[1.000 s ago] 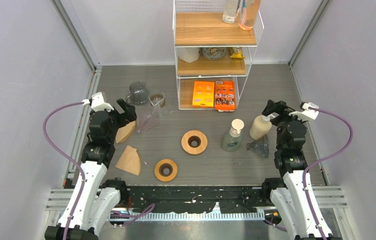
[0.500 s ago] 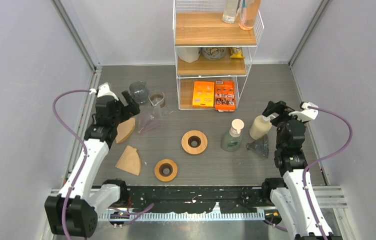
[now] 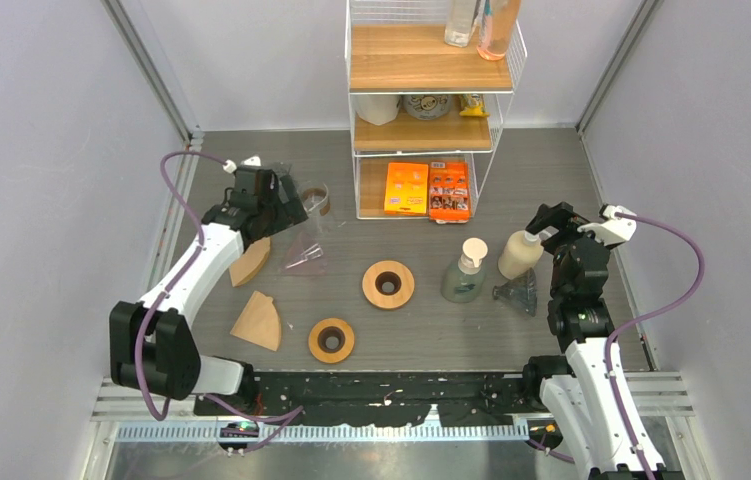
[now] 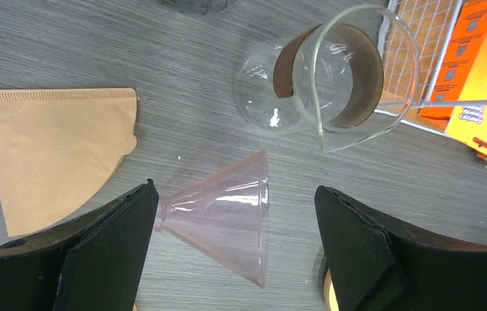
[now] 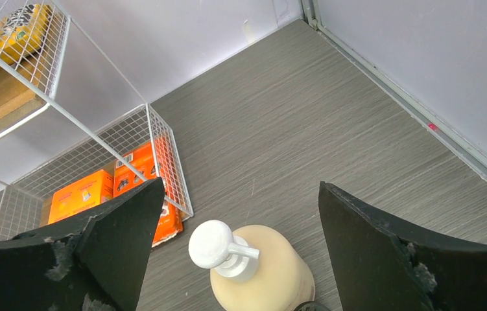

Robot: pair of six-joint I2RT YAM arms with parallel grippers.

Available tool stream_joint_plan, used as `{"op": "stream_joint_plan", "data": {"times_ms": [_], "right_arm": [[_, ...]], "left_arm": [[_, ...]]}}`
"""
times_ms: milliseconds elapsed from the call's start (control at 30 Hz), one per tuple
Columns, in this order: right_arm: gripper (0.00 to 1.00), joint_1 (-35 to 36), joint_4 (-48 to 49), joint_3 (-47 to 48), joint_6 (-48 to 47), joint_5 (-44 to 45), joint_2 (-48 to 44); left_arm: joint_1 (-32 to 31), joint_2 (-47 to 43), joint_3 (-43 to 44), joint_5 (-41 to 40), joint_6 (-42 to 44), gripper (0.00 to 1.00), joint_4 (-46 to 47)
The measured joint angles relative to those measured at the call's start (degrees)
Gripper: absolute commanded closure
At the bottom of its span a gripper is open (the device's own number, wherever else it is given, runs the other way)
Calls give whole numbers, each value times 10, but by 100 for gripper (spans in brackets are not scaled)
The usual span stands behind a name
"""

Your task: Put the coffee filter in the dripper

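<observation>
The ring's open hole lets one finger in, so I should move my left gripper back and down onto the nearer wooden ring's rim (image 3: 317, 337) beside the front filter.
A clear pink cone dripper (image 4: 227, 210) lies on its side on the grey table; it also shows in the top view (image 3: 303, 256). My left gripper (image 4: 234, 217) is open and hovers over it, one finger at each side, not touching. In the top view the left gripper (image 3: 289, 214) is just behind the dripper. A brown paper coffee filter (image 4: 56, 155) lies flat left of the dripper, also in the top view (image 3: 249, 262). A second filter (image 3: 259, 320) lies nearer the front. My right gripper (image 3: 543, 222) is open and empty above a cream soap bottle (image 5: 260, 275).
A glass carafe with a brown band (image 4: 331, 81) stands just behind the dripper. Two wooden rings (image 3: 388, 284) (image 3: 331, 340) sit mid-table. A green soap bottle (image 3: 463, 274) stands and a dark dripper (image 3: 521, 292) lies on its side at the right. A wire shelf with orange boxes (image 3: 427, 190) stands at the back.
My left arm has reached forward and to the right, from over the filter to over the pink dripper. The right arm has not moved.
</observation>
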Motion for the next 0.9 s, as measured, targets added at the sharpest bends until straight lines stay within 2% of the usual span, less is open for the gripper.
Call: {"op": "stream_joint_plan", "data": {"times_ms": [300,567,700,900], "right_arm": [[5,0,-1,0,0,2,1],[5,0,-1,0,0,2,2],[5,0,-3,0,0,3,2],[5,0,-6,0,7,3,2]], "left_arm": [[-57,11,13,-22,5,1,-47],[-170,-49,1,-51,19,1,-99],[-202,-94,-31,-50,15,1,-130],[-245,-188,-131,-33,-13,1,-176]]}}
